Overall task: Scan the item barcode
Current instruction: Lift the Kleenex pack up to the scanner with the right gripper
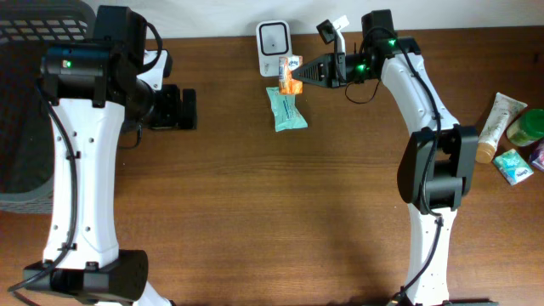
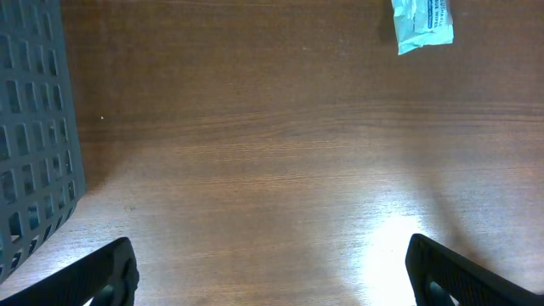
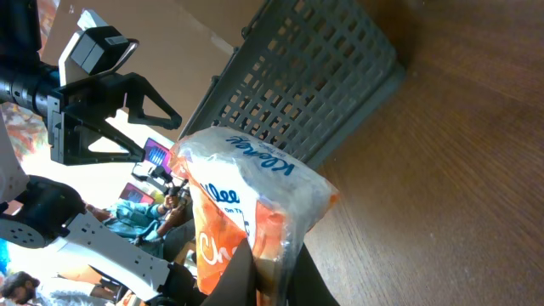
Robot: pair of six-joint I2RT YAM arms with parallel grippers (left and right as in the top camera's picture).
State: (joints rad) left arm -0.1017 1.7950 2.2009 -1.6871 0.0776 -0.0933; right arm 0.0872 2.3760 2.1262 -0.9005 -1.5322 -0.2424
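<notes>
The packet swings over the green bottle (image 1: 527,127) next with my right gripper. The gripper then turns downward to release it, since the bottle lies to its right in the overhead view.
In the overhead view an orange and white Kleenex tissue packet (image 1: 290,70) hangs in my right gripper (image 1: 295,75), just below the white barcode scanner (image 1: 273,38) at the table's back edge. My right gripper (image 3: 270,274) is shut on the packet's (image 3: 246,204) lower edge, and the packet's blue lettering faces the wrist camera. A teal packet (image 1: 286,109) lies flat on the table under the held one and also shows as the teal packet (image 2: 422,21) at the top of the left wrist view. My left gripper (image 1: 185,109) stands open over bare wood, its fingers (image 2: 102,276) wide apart with nothing between them.
A dark mesh basket (image 1: 34,85) fills the far left, its wall (image 2: 34,153) close to my left gripper. At the right edge lie a white tube (image 1: 497,123), a green bottle (image 1: 529,126) and a small teal pack (image 1: 512,166).
</notes>
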